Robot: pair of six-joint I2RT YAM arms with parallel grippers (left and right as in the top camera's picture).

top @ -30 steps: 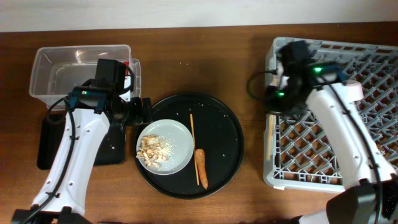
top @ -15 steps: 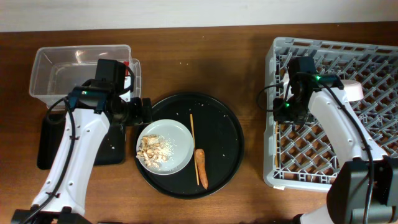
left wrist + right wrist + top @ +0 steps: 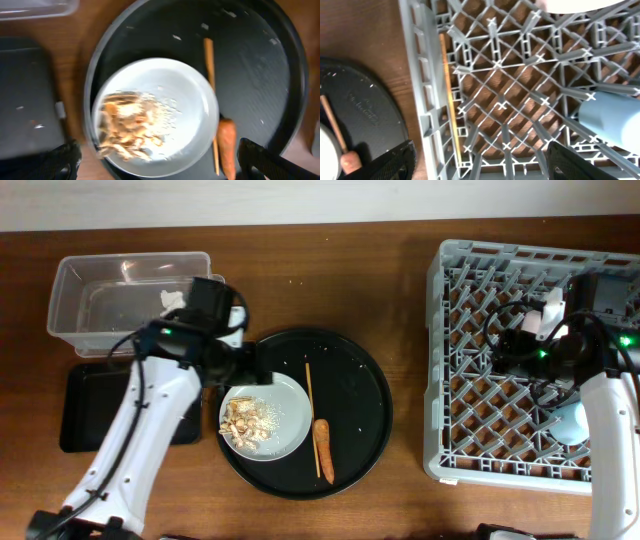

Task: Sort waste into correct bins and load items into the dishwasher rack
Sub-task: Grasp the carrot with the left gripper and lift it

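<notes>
I should next lower my left gripper toward the right in the overhead view, onto the carrot piece's thick end [image 3: 321, 431] [image 3: 227, 132], since that end is uncovered beside the plate.
The pale grey-blue plate [image 3: 275, 412] [image 3: 165, 100] lies on the round black tray and carries beige food scraps [image 3: 243, 420] [image 3: 125, 127]. Beside it lies an orange carrot piece [image 3: 322, 448] [image 3: 227, 147]. My left gripper [image 3: 245, 372] [image 3: 160, 167] hangs open well above the plate's far edge, holding nothing. A white tissue [image 3: 172, 300] sits in the clear tub [image 3: 90, 275]. Over the grey dishwasher rack [image 3: 450, 450] [image 3: 427, 100], my right gripper [image 3: 512, 352] [image 3: 485, 165] is open and empty. A light-blue cup [image 3: 570, 423] [image 3: 615, 120] and a white bowl [image 3: 552, 310] rest in the rack.
A shallow black tray [image 3: 90, 405] [image 3: 25, 100] lies left of the round black tray [image 3: 365, 395] [image 3: 260, 65]. One thin chopstick [image 3: 308, 390] [image 3: 209, 75] lies on the round tray. Another chopstick [image 3: 449, 90] lies along the rack's left wall.
My left arm has moved slightly right. My right gripper has opened and moved right across the rack.
</notes>
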